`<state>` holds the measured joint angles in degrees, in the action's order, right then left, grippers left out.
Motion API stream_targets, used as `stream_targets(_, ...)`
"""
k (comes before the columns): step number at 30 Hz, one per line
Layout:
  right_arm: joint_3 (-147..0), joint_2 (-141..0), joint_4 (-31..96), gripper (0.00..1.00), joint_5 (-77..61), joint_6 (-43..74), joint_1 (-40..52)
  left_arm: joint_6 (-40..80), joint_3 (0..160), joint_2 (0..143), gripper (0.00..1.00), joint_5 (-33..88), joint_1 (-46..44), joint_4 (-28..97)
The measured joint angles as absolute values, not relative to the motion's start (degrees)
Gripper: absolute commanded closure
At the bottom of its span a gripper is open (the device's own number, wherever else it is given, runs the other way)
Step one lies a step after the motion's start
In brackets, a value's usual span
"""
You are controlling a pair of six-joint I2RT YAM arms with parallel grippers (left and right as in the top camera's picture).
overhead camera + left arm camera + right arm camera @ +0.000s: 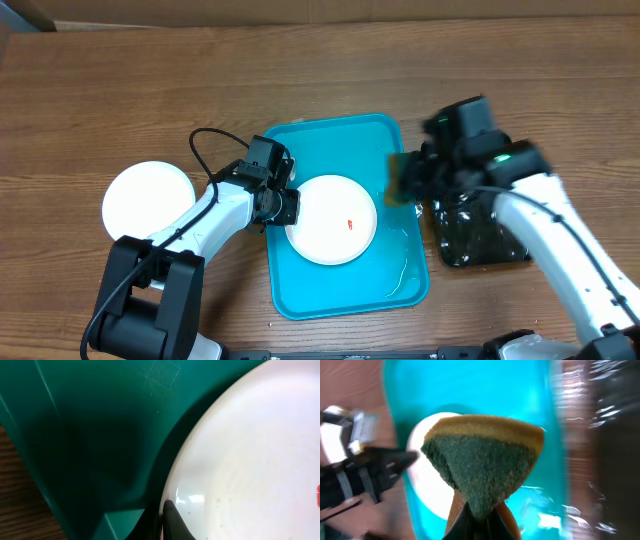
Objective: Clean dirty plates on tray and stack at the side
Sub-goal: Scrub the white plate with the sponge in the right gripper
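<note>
A red speck shows, so the robot's right hand should next lower to wipe the sponge (396, 178) over the plate, then bring the sponge down into the black tray (468, 240) and let go of it.
A white plate (332, 219) with a small red speck lies in the cyan tray (340, 135). My left gripper (284, 207) is shut on the plate's left rim; the left wrist view shows a finger over the rim of the plate (250, 460) inside the tray (100, 425). My right gripper (412, 180) is shut on a green-and-yellow sponge (396, 178) above the tray's right edge. In the right wrist view the sponge (482, 455) hides part of the plate (427, 485) and tray (470, 390). Another white plate (148, 198) rests on the table at the left.
A glossy black tray (480, 235) sits right of the cyan tray, under my right arm. Wet streaks show on the cyan tray's lower right floor (405, 270). The table (100, 90) is brown wood.
</note>
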<state>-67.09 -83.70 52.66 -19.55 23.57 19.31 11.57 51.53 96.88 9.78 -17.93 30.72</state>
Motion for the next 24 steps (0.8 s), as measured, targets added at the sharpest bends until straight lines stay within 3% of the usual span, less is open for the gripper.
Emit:
stream_targets(13,-62.81,-99.63,32.67,0.96,-13.58,41.21,42.22,11.57,51.53,96.9,0.96,9.72,-17.93,30.55)
stream_targets(19,-62.83,-107.04,30.7,0.96,-12.69,45.8,42.85,11.57,51.53,96.99,0.96,9.67,-17.93,30.52)
stream_targets(24,-64.05,-107.22,37.56,0.96,-12.86,51.37,40.73,11.57,51.53,97.14,0.96,9.91,-17.93,30.41)
